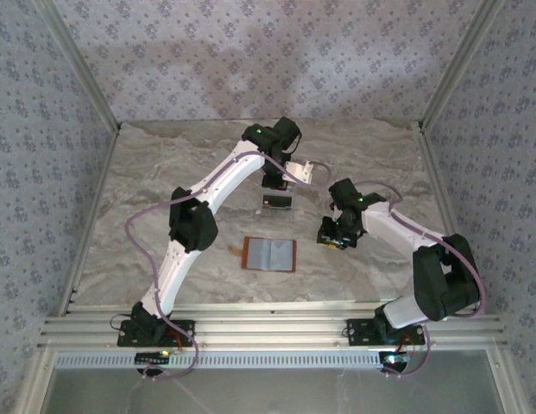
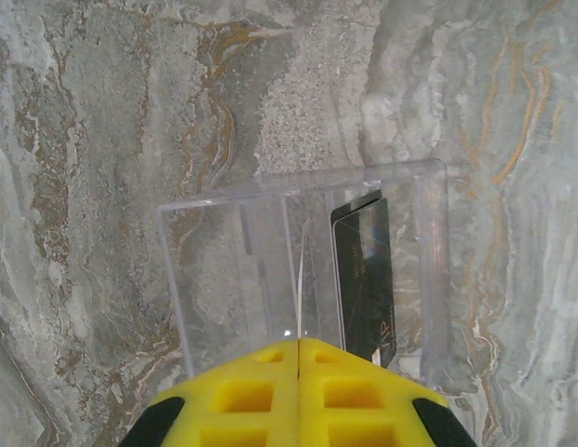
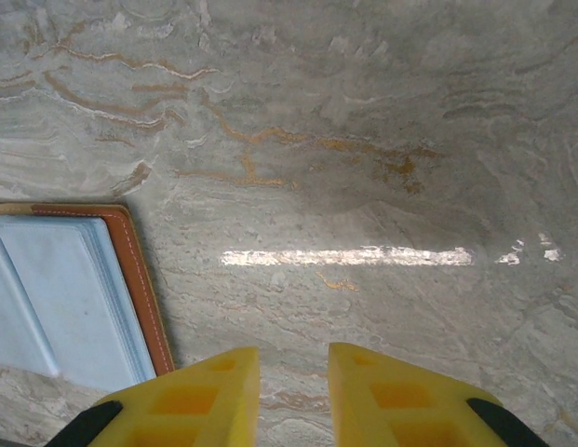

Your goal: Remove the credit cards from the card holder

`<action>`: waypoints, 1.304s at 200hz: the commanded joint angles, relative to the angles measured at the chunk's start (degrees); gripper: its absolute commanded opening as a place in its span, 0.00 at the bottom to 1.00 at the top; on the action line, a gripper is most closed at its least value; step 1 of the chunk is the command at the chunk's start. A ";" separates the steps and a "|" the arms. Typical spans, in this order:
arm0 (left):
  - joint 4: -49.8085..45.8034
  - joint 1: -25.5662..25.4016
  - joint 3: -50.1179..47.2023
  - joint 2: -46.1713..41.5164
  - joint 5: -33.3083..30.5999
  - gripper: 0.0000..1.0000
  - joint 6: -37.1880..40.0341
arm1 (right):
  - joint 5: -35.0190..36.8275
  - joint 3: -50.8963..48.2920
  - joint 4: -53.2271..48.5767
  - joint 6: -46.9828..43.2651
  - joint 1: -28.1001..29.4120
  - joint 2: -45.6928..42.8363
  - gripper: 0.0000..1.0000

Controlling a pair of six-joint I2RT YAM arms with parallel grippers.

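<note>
My left gripper moves down next and releases the pale credit card in the gap (image 1: 278, 191) (image 2: 316, 289) beside the dark card, since that gap lies empty below my fingers.
The card holder (image 1: 269, 254) lies open and flat mid-table, grey-blue lining up; its brown edge (image 3: 144, 289) shows in the right wrist view. A dark credit card (image 2: 363, 279) leans inside a clear plastic box (image 2: 177, 279) at the far centre (image 1: 278, 203). My left gripper (image 2: 299, 343) hangs over that box, shut on a thin pale credit card (image 2: 299, 289) seen edge-on, which sticks out from between the fingertips into the box. In the top view the left gripper (image 1: 274, 181) sits just behind the box. My right gripper (image 3: 293, 372) is open and empty, low over bare table right of the holder (image 1: 335, 235).
The marble-patterned table (image 1: 164, 190) is walled with patterned panels on the left, right and back. An aluminium rail (image 1: 268, 332) with both arm bases runs along the near edge.
</note>
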 commanded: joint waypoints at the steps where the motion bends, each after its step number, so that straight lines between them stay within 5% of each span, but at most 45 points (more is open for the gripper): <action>1: -0.03 -0.16 2.27 1.85 0.15 0.00 0.25 | -0.92 -0.82 -0.10 -0.85 -0.49 -0.97 0.27; 68: 1.24 0.04 2.97 4.71 0.53 0.00 -0.47 | -1.15 -1.04 -0.21 -1.02 -0.86 -1.08 0.27; 177: 0.99 0.16 7.22 3.94 -0.09 0.29 -2.27 | -0.07 -0.61 -0.97 -1.02 -0.88 -3.22 0.27; 229: 1.71 0.13 5.69 -0.94 1.57 0.31 -11.20 | -0.31 0.49 -0.29 -0.41 0.20 -3.39 0.27; 261: 9.27 -0.88 -6.37 -9.36 2.80 0.31 -20.33 | -0.35 1.76 -0.11 -0.15 1.07 -3.20 0.27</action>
